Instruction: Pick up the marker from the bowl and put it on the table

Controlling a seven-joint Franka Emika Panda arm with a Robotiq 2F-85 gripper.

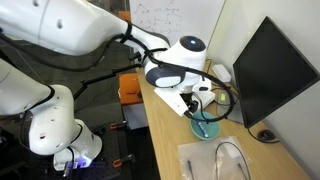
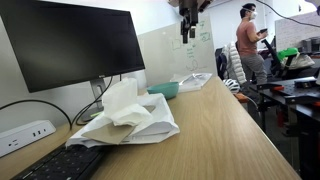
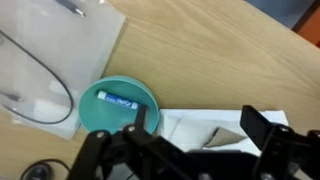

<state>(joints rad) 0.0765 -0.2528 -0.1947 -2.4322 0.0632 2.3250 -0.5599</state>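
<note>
I should move my gripper over the bowl next and turn it. Then I should lower it so its fingers are on both sides of the marker's near end [image 1: 203, 127] [image 3: 132, 104].
The teal bowl [image 3: 92, 118] sits on the tan table [image 3: 200, 50], and also shows in both exterior views [image 1: 205, 129] [image 2: 163, 90]. The marker [image 3: 116, 99], white with a blue label, lies inside the bowl. My gripper [image 3: 200, 125] is open and empty. It hangs above the table, with one finger over the bowl's rim and the other over white paper [image 3: 190, 125]. In the exterior views the gripper [image 1: 199, 100] [image 2: 188, 30] is well above the bowl.
A clear plastic sheet with a black wire loop [image 3: 40, 60] [image 1: 228, 158] lies next to the bowl. A monitor [image 1: 270, 70] [image 2: 70, 45] stands at the back. Crumpled white paper [image 2: 125, 112], a keyboard [image 2: 60, 165] and a power strip [image 2: 25, 133] are on the desk. An orange box [image 1: 128, 88] and a person [image 2: 248, 50] are off the table.
</note>
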